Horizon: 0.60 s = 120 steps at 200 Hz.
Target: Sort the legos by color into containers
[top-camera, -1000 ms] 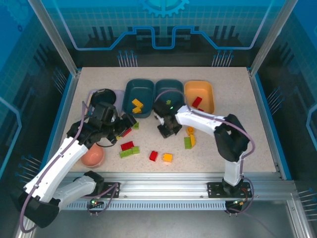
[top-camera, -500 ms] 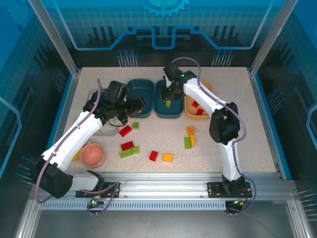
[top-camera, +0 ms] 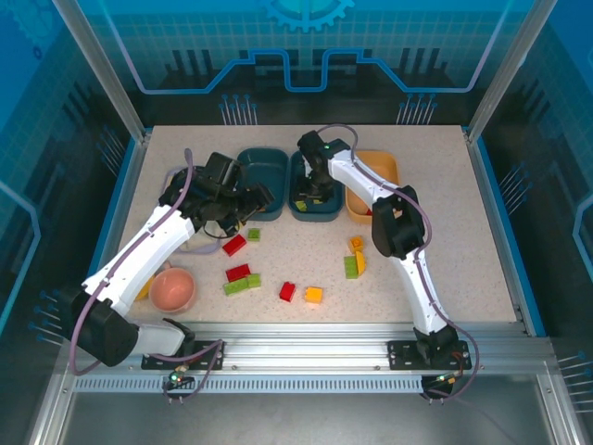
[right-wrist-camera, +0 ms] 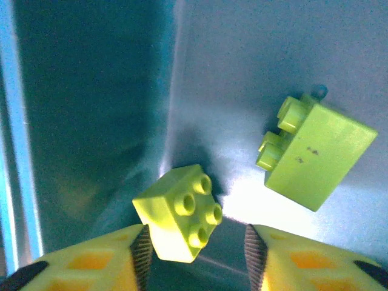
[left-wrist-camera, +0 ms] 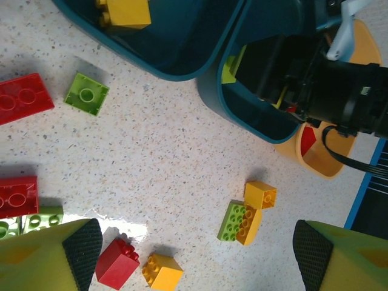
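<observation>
The loose yellow brick (left-wrist-camera: 162, 272) beside the red cube (left-wrist-camera: 118, 264) is below my open left gripper and nearer my base, so I will move that gripper back and down onto the brick next.
My right gripper (right-wrist-camera: 194, 254) is open, low inside the middle dark teal tray (top-camera: 332, 209). A small light green brick (right-wrist-camera: 182, 221) leans against its left pad, with a gap to the right pad. A second green brick (right-wrist-camera: 315, 157) lies on the tray floor. My left gripper (left-wrist-camera: 194, 257) is open and empty, hovering by the left teal tray (top-camera: 264, 167), which holds a yellow brick (left-wrist-camera: 124, 9). The orange tray (top-camera: 382, 167) holds red bricks. Loose on the table are a red cube (left-wrist-camera: 118, 264), a yellow brick (left-wrist-camera: 162, 271), a green and yellow pair (left-wrist-camera: 239, 222) and a small green brick (left-wrist-camera: 86, 94).
A round pink bowl (top-camera: 172, 290) sits at the front left, under the left arm. More red bricks (top-camera: 238, 272) and a green one (top-camera: 241, 284) lie left of centre. The right arm's black wrist (left-wrist-camera: 315, 85) hangs over the middle tray.
My right gripper went from the table up over the middle teal tray and down into it, and now stands open. My left gripper shifted a little sideways, staying high by the left tray.
</observation>
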Each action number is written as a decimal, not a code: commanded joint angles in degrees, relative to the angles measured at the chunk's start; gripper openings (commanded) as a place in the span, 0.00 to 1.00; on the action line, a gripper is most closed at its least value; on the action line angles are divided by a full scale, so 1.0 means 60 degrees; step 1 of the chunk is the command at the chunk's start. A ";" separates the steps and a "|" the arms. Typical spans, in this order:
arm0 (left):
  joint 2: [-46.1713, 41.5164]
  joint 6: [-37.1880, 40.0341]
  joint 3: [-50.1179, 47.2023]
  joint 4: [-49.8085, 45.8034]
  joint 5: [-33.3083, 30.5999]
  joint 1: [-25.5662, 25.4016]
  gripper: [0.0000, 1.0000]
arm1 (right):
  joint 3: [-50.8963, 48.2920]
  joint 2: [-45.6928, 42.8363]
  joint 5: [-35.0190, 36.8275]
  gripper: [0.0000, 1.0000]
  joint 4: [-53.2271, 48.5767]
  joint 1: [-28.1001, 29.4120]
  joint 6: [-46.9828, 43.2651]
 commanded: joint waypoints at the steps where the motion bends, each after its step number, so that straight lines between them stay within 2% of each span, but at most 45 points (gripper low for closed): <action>1: -0.0289 -0.0181 -0.0067 -0.0671 -0.0012 -0.0078 0.85 | 0.0459 -0.0674 -0.0068 0.54 -0.0454 -0.0101 -0.0032; 22: -0.0180 -0.0330 -0.0174 -0.0864 0.0497 -0.0362 0.84 | 0.0353 -0.1667 0.0312 0.56 -0.0600 -0.0067 -0.0145; 41: 0.0242 -0.0851 -0.0213 -0.1342 0.0917 -0.0949 0.83 | -0.0851 -0.3156 0.0951 0.56 -0.0237 0.0127 -0.0391; 63: 0.0687 -0.2427 -0.0720 -0.1443 0.1584 -0.1622 0.80 | -0.3881 -0.5728 0.1367 0.57 0.1029 0.0602 -0.0672; 94: 0.0903 -0.5462 -0.1790 0.0258 0.1736 -0.2847 0.80 | -0.8410 -0.9443 0.1880 0.59 0.2666 0.1709 -0.1088; 120: 0.1355 -0.7641 -0.2500 0.1408 0.2008 -0.3704 0.81 | -1.0884 -1.2055 0.1851 0.64 0.3122 0.2797 -0.0908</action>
